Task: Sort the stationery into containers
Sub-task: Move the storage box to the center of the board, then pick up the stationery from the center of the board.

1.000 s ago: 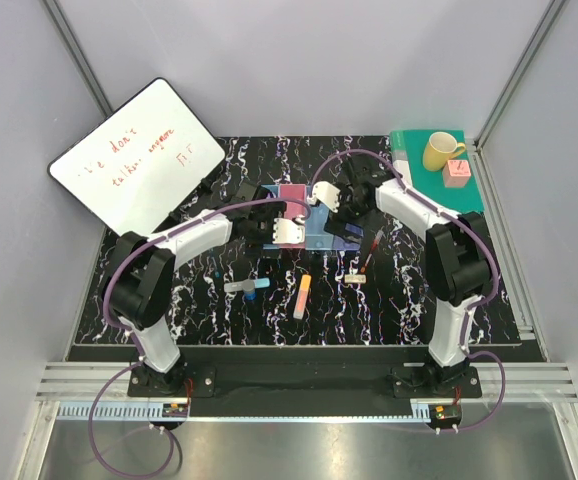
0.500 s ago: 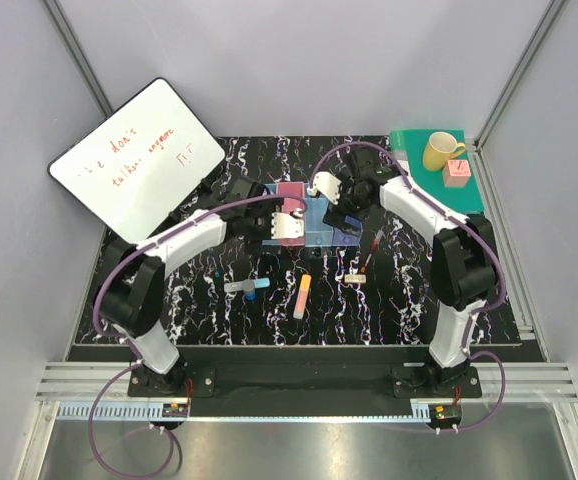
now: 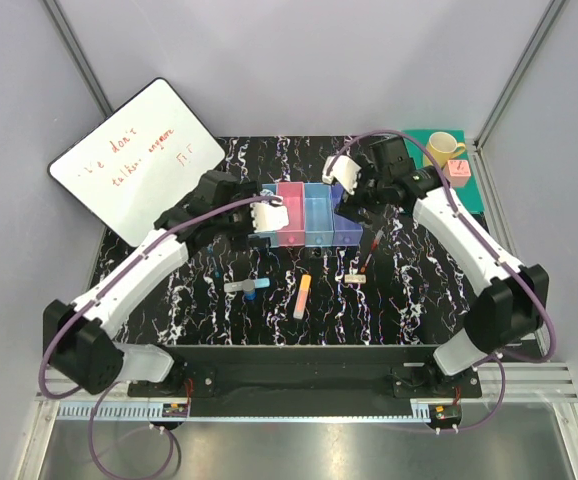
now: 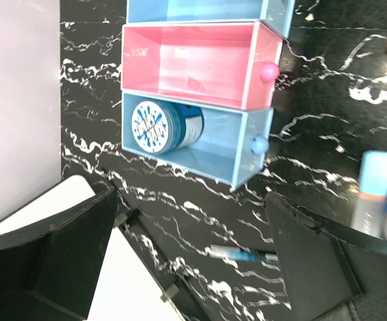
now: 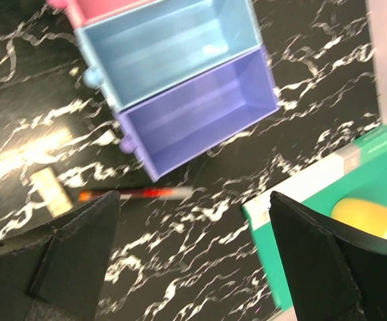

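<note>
My right gripper will move back and down next and close on the long sides of the white eraser [image 3: 357,279] [image 5: 51,191], because the eraser is still loose on the mat outside the bins.
The containers [image 3: 304,212] are a joined row of small bins at the back middle. The blue round bottle [image 4: 163,127] stands upright in the end light blue bin [image 4: 247,150], next to the pink bin [image 4: 193,63]. Beside an inner light blue bin [image 5: 167,43], the purple bin [image 5: 200,114] holds nothing. Loose on the mat lie a blue pen [image 4: 244,253], a grey marker [image 3: 241,287], an orange-yellow bar [image 3: 302,297], a red pen [image 5: 136,194] and a white eraser [image 3: 357,279]. My left gripper [image 3: 267,215] hangs open over the row's left end. My right gripper [image 3: 347,190] hangs open above its right end.
A whiteboard [image 3: 134,165] leans at the back left, close to my left arm. A green book [image 3: 439,165] at the back right carries a yellow mug [image 3: 441,150] and a pink cube [image 3: 457,170]. Grey walls close in both sides.
Both arms have stretched and swung outward. The left gripper and the right gripper moved up, uncovering the row of bins. Both stayed open.
</note>
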### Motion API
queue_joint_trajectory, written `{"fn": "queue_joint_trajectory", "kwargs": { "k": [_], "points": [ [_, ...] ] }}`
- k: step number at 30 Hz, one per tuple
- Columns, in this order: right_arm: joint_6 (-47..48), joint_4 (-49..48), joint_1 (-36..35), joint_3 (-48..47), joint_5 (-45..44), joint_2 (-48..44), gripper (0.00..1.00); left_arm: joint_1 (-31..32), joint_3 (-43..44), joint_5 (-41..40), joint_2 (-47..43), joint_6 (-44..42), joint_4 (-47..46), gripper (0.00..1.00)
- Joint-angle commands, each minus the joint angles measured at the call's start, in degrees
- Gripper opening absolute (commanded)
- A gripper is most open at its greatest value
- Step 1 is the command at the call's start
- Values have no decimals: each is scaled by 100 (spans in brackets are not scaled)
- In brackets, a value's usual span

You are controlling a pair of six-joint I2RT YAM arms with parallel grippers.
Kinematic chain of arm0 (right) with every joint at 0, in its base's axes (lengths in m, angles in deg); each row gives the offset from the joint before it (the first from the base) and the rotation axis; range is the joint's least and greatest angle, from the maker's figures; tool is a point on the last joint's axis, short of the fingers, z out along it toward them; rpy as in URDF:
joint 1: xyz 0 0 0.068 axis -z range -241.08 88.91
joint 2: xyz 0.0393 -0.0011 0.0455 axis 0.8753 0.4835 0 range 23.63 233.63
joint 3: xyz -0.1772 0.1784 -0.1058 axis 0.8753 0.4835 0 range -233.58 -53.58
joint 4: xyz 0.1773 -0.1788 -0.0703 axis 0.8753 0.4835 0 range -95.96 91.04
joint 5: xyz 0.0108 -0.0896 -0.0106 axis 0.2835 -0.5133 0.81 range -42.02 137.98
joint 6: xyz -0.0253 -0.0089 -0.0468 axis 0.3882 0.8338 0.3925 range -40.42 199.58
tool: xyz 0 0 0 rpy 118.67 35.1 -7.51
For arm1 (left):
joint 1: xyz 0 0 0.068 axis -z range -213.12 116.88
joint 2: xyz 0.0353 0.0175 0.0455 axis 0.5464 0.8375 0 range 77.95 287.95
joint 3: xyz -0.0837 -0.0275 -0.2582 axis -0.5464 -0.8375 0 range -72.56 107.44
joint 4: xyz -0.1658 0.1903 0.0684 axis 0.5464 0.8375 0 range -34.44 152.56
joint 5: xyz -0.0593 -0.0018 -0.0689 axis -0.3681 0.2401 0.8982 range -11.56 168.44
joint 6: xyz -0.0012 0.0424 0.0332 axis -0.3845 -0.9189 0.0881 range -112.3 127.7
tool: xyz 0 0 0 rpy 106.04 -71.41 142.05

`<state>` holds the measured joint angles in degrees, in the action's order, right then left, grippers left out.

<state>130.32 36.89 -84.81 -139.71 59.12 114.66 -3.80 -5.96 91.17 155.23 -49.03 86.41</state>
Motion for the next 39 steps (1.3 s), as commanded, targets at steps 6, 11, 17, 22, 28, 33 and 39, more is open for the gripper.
{"fn": "queue_joint_trajectory", "kwargs": {
  "k": [6, 11, 17, 22, 28, 33, 39],
  "points": [
    [252, 1006, -53, 1097, 170, -883, 100, -23, -789, -218, -977, 425, 290, 99],
    [577, 1006, -132, 1783, 56, -1157, 100, -23, -807, -306, -1136, 1066, 290, 99],
    [814, 927, -361, 2065, 38, -982, 100, -23, -711, -473, -1127, 1533, 255, 99],
    [832, 418, -528, 2205, -85, -551, 100, -23, -579, -701, -1144, 1876, 246, 99],
    [876, 136, -572, 1969, -182, 213, 97, -23, -482, -895, -1364, 2245, 281, 99],
    [762, 83, -572, 1819, 46, 617, 95, -23, -500, -1001, -1549, 2175, 386, 99],
    [701, -48, -581, 1793, 125, 899, 93, -23, -403, -1115, -1611, 2070, 439, 99]
  ]
}}
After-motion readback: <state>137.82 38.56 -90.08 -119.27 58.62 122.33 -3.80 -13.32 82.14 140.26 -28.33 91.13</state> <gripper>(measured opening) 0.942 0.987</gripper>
